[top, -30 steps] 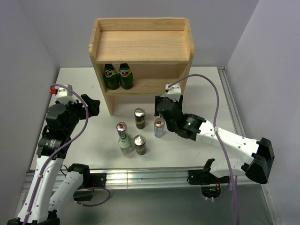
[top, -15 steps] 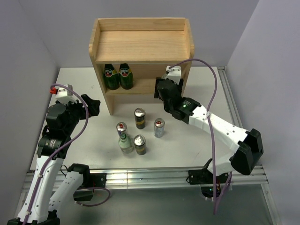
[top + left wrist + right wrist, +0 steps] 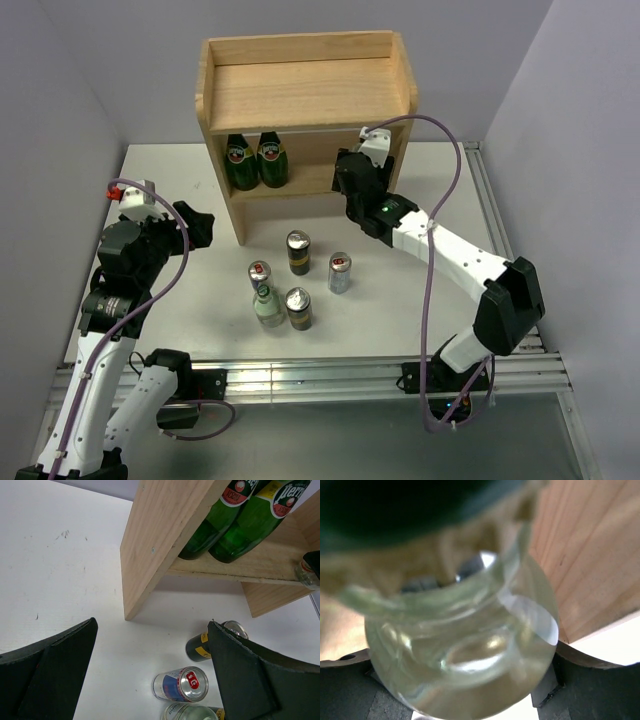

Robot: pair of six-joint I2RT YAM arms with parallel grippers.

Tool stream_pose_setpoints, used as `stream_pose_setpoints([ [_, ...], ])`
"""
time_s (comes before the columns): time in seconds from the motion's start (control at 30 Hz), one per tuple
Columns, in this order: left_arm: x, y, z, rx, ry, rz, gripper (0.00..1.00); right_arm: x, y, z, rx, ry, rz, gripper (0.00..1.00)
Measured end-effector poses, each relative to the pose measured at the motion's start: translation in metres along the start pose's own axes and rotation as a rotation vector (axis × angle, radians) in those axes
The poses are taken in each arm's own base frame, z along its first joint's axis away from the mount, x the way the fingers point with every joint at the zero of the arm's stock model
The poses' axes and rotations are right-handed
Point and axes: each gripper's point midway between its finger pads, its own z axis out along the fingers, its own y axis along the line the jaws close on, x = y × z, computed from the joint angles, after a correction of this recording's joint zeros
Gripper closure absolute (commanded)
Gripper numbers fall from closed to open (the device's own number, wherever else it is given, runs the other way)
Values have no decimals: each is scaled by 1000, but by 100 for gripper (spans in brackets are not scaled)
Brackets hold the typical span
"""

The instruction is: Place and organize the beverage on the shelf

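I need to move my right gripper away from my base next and slightly toward the green bottles, deeper over the shelf's lower level.
The light wood shelf (image 3: 305, 95) stands at the back, with two green bottles (image 3: 252, 160) on the left of its lower tier. My right gripper (image 3: 348, 180) reaches into the right of the lower tier, shut on a clear glass bottle (image 3: 460, 645) next to the side panel (image 3: 590, 565). On the table stand a black-and-gold can (image 3: 298, 252), a blue-and-silver can (image 3: 340, 272), a second blue-and-silver can (image 3: 260, 275), a clear glass bottle (image 3: 268, 306) and a second black-and-gold can (image 3: 298, 308). My left gripper (image 3: 197, 226) is open and empty, left of the shelf.
The left wrist view shows the shelf's left side panel (image 3: 160, 540), the green bottles (image 3: 235, 525) and the cans below (image 3: 180, 684). Grey walls close in both sides of the white table (image 3: 170, 190). A metal rail (image 3: 300, 375) runs along the near edge.
My right arm has swung from beside the cans on the table up and back into the shelf's lower tier with the clear bottle. The shelf has shifted slightly. The left arm has not moved.
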Motion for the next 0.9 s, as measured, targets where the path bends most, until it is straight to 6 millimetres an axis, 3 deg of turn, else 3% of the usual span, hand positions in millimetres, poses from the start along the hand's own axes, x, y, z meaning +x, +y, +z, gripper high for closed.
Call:
stream_pose_setpoints([
  [0.9, 0, 0, 0, -1, 1, 2, 1, -18, -9, 45, 251, -164, 114, 100],
])
